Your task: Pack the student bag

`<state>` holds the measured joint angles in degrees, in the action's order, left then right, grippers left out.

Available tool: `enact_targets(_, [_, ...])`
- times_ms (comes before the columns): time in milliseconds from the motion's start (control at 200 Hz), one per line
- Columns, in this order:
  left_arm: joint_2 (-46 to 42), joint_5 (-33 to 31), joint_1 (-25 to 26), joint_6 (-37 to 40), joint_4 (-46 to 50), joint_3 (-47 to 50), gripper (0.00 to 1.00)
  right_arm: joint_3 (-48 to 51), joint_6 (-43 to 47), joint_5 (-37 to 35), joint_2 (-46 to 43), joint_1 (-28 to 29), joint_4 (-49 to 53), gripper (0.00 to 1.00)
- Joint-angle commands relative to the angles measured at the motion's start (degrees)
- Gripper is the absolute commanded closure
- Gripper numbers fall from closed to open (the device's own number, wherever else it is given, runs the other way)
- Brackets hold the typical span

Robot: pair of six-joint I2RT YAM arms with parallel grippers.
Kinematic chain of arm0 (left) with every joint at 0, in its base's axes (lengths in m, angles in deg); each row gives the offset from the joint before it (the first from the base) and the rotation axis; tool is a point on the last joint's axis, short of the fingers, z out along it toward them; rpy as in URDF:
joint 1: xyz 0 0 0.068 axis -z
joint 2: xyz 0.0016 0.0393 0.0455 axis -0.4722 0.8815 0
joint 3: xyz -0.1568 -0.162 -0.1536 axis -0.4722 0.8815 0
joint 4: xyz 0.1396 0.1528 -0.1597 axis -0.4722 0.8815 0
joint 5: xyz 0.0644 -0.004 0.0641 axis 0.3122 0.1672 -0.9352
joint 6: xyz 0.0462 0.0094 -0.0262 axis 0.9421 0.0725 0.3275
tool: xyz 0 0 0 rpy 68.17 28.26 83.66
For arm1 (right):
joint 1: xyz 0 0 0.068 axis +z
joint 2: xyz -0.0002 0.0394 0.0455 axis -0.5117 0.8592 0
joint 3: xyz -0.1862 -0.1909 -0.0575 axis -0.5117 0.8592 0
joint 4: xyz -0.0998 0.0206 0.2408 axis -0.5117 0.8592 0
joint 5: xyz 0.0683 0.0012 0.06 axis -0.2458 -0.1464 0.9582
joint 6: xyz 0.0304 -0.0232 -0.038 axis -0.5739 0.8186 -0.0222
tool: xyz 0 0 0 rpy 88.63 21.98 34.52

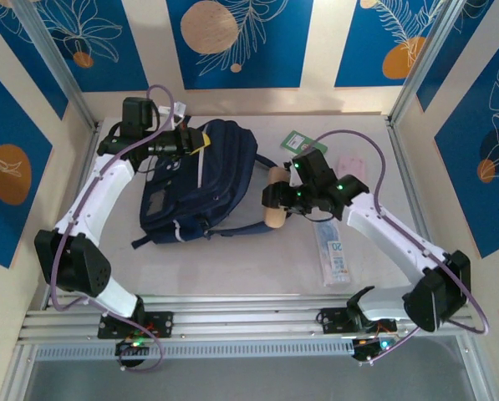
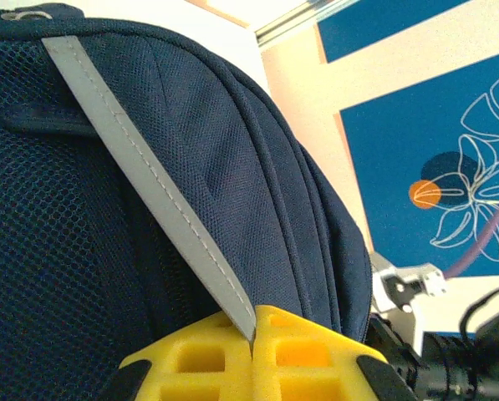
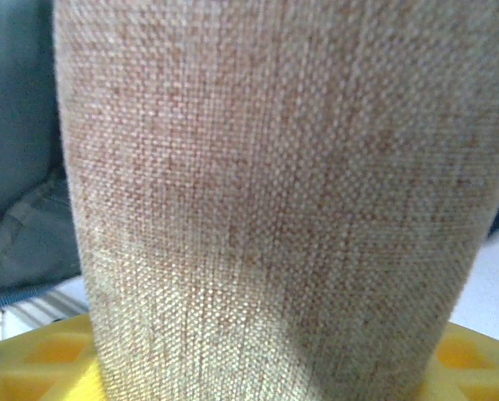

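Note:
I will next move my right gripper toward the bag [image 1: 203,180] and into its open side to let go of the tan case inside, while my left gripper holds the grey stripe.
The student bag [image 1: 203,180], navy blue with a grey stripe, lies on the table left of centre. My left gripper [image 1: 201,144] is at its far top edge. In the left wrist view the yellow jaws [image 2: 255,334] are shut on the end of the grey stripe [image 2: 149,180], with the bag's fabric [image 2: 257,167] right behind it. My right gripper [image 1: 281,196] is just off the bag's right side, shut around a tan fabric-covered glasses case [image 1: 274,215]. That case [image 3: 274,200] stands between the yellow fingers [image 3: 475,355] in the right wrist view.
A green card [image 1: 297,139] and a pink flat item [image 1: 349,165] lie at the back right. A long white and blue box [image 1: 336,251] lies under the right arm. A dark shoulder strap [image 1: 232,228] trails off the bag's near side. Metal frame posts border the table.

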<state>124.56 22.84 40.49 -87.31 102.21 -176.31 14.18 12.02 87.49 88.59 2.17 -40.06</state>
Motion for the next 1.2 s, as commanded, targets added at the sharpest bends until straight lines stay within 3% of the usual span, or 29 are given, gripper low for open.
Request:
enact_targets(0, [-6.1, 8.0, 0.7, -0.8, -9.2, -4.4, 1.0, -2.9, -1.5, 6.5, 4.0, 0.1, -5.8, 0.59])
enact_targets(340, [-7.6, 11.0, 0.7, -3.6, -13.1, -4.6, 1.0, -12.4, -9.8, 12.1, 22.5, 2.0, -19.8, 0.59])
enact_targets(660, [-5.2, 12.0, 0.7, -9.0, -19.3, -5.2, 1.0, -26.1, -20.8, 13.0, 41.9, 9.2, -30.0, 0.55])
enact_targets(765, [-4.1, 11.8, 0.7, -9.1, -19.4, -6.6, 1.0, -31.3, -24.3, 13.1, 48.8, 10.8, -32.0, 0.45])
enact_targets(855, [-2.9, 12.3, 0.7, -9.1, -19.1, -7.3, 1.0, -35.5, -24.4, 14.1, 53.2, 11.5, -32.9, 0.25])
enact_targets(960, [-2.7, 12.3, 0.7, -9.0, -19.5, -6.5, 1.0, -33.5, -23.8, 12.8, 52.1, 11.7, -35.0, 0.13])
enact_targets(1195, [-2.6, 11.7, 0.0, -7.7, -18.2, -6.1, 1.0, -28.3, -19.3, 12.6, 46.5, 11.3, -35.8, 0.07])
